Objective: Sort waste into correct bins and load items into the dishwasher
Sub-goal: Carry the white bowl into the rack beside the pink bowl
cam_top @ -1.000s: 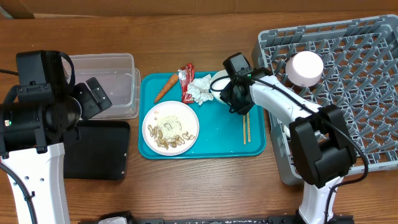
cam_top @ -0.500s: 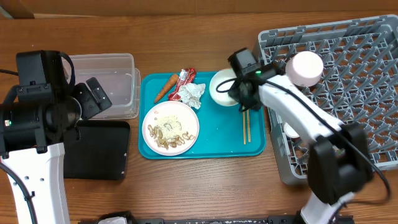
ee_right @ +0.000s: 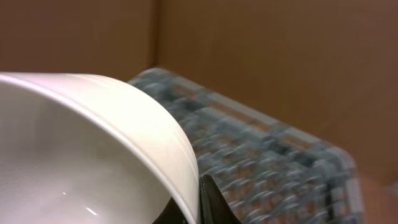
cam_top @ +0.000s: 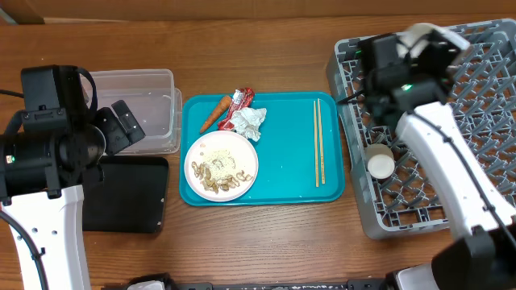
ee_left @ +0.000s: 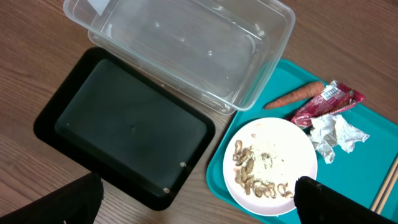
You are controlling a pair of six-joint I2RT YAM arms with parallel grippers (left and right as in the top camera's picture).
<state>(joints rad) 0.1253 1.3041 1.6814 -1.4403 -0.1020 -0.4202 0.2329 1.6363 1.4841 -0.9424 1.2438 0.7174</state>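
My right gripper, still above the rack beyond the small cup, needs to swing right in the overhead view next, then return and lower the white bowl.
My right gripper (cam_top: pixel 409 42) is shut on the rim of a white bowl (cam_top: pixel 421 34), held tilted above the back part of the grey dish rack (cam_top: pixel 476 121). In the right wrist view the bowl (ee_right: pixel 81 149) fills the left, pinched by the fingers (ee_right: pixel 198 190). A small white cup (cam_top: pixel 380 165) lies in the rack. The chopsticks (cam_top: pixel 318 149) lie on the teal tray (cam_top: pixel 282 173). A white plate (cam_top: pixel 221 165) with beige scraps, the carrot (cam_top: pixel 214 114), the red wrapper (cam_top: pixel 240 105) and the tissue (cam_top: pixel 250 121) are on the tray. My left gripper (cam_top: pixel 127 125) is open and empty over the clear tub (cam_top: pixel 141 105).
The black tray (cam_top: pixel 129 193) lies in front of the clear tub at the left. In the left wrist view the tub (ee_left: pixel 193 50), black tray (ee_left: pixel 124 124) and plate (ee_left: pixel 273 165) lie below the open fingers (ee_left: pixel 199 208). The rack (ee_right: pixel 267 155) is blurred behind the bowl.
My right gripper has lifted the white bowl off the teal tray and carried it right and back, over the dish rack. The left arm has not moved.
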